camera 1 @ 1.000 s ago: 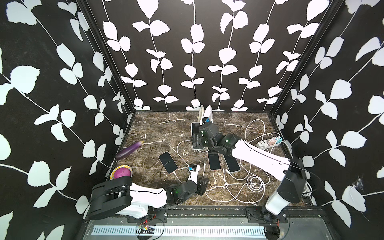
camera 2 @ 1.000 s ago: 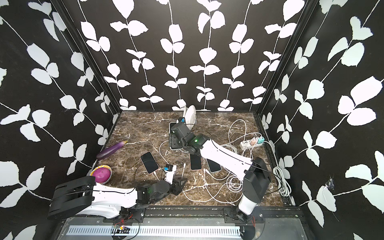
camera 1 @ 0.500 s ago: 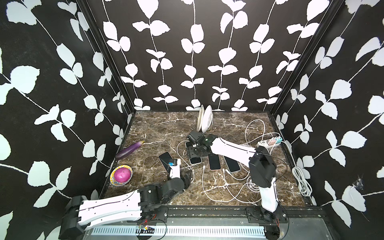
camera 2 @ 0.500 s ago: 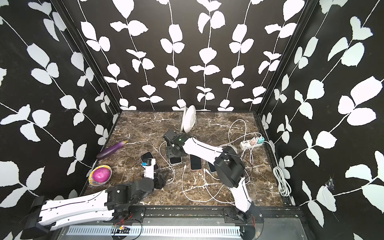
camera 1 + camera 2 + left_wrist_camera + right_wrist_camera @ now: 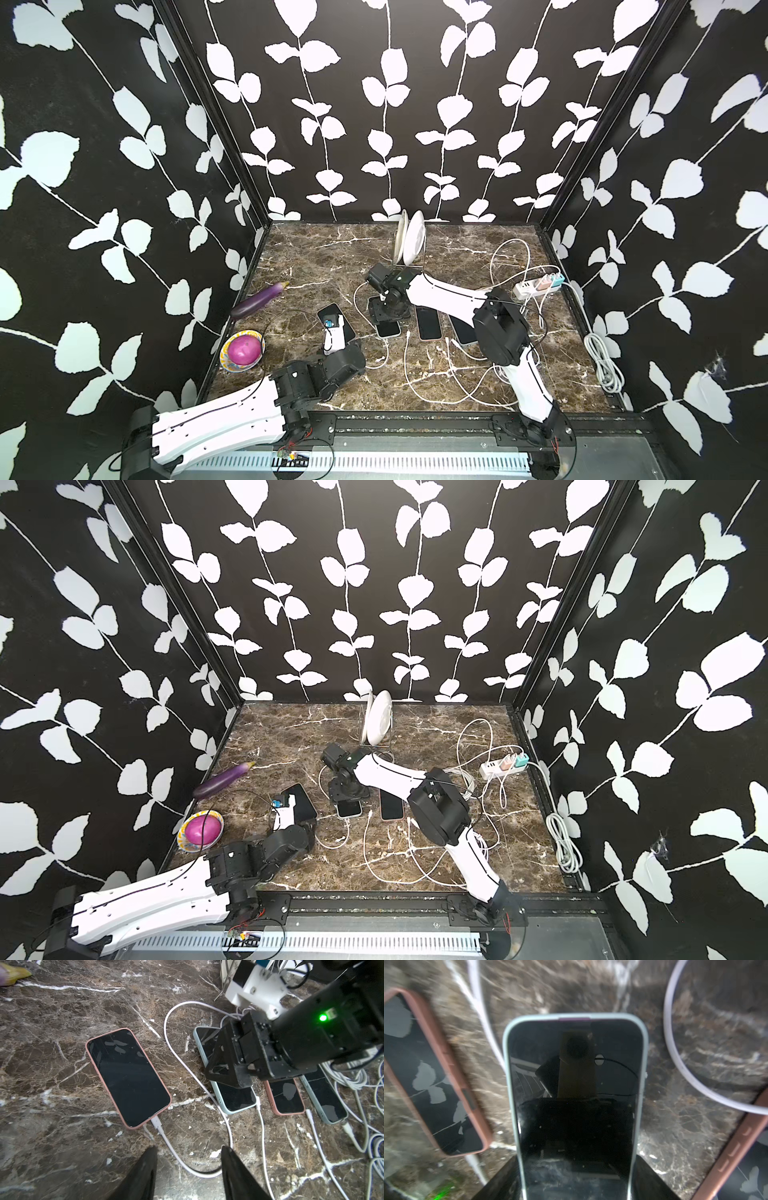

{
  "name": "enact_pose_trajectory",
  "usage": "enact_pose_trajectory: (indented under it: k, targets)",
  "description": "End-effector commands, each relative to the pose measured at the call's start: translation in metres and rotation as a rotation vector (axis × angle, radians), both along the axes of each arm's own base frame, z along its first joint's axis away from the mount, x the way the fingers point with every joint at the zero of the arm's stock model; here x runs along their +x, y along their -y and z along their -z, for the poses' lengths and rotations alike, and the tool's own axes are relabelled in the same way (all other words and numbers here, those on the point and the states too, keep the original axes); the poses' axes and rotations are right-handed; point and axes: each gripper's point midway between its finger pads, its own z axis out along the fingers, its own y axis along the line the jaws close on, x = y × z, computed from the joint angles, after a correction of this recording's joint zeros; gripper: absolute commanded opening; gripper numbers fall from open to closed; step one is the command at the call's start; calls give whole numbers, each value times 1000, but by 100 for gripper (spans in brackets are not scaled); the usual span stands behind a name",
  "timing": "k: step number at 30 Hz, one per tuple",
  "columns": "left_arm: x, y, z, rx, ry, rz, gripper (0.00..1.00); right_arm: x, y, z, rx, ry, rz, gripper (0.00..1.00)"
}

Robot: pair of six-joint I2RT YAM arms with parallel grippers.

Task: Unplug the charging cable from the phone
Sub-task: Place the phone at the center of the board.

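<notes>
My right gripper lowers the held phone into the gap beside it next, toward the neighboring phones, and releases, as cable crowds the phone's other edge.
A pink-cased phone (image 5: 127, 1077) lies face up on the marble table, with a white charging cable's plug (image 5: 156, 1123) in its near end. My left gripper (image 5: 188, 1154) is open just short of that plug, and the cable loops between its fingers without touching them. In a top view this gripper (image 5: 362, 354) is low near the table's front left. My right gripper (image 5: 575, 1178) is shut on a light-blue-cased phone (image 5: 575, 1095), one finger on each long edge. That phone (image 5: 388, 329) lies flat, with its own cable plugged in.
Two more phones (image 5: 428, 326) (image 5: 463, 332) lie right of the light-blue one, with white cables tangled around them. A power strip (image 5: 538, 285) and coiled cord (image 5: 604, 361) sit at the right. Plates in a rack (image 5: 409, 243) stand at the back. An eggplant (image 5: 259, 300) and bowl (image 5: 243, 350) are at the left.
My left arm has swung left to the pink phone's cable end, and its jaws have narrowed a little. My right gripper has come forward from beside the plate rack.
</notes>
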Motion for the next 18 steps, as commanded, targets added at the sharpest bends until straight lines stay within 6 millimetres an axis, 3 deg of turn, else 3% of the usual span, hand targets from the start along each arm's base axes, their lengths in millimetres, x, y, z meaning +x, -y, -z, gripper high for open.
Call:
enact_pose_trajectory:
  k: [1, 6, 11, 18]
  targets:
    - [-1, -6, -6, -3, -2, -17, 55, 10, 10, -2, -12, -11, 16, 0]
    - [-1, -21, -11, 17, 9, -65, 60, 19, 27, 3, -69, -14, 36, 0]
    - [-4, -34, -2, 68, -52, -119, 66, 20, 35, 10, -102, -25, 35, 0]
    - [-4, -35, 4, 88, -88, -134, 66, 15, 24, 9, -64, -22, -1, 0]
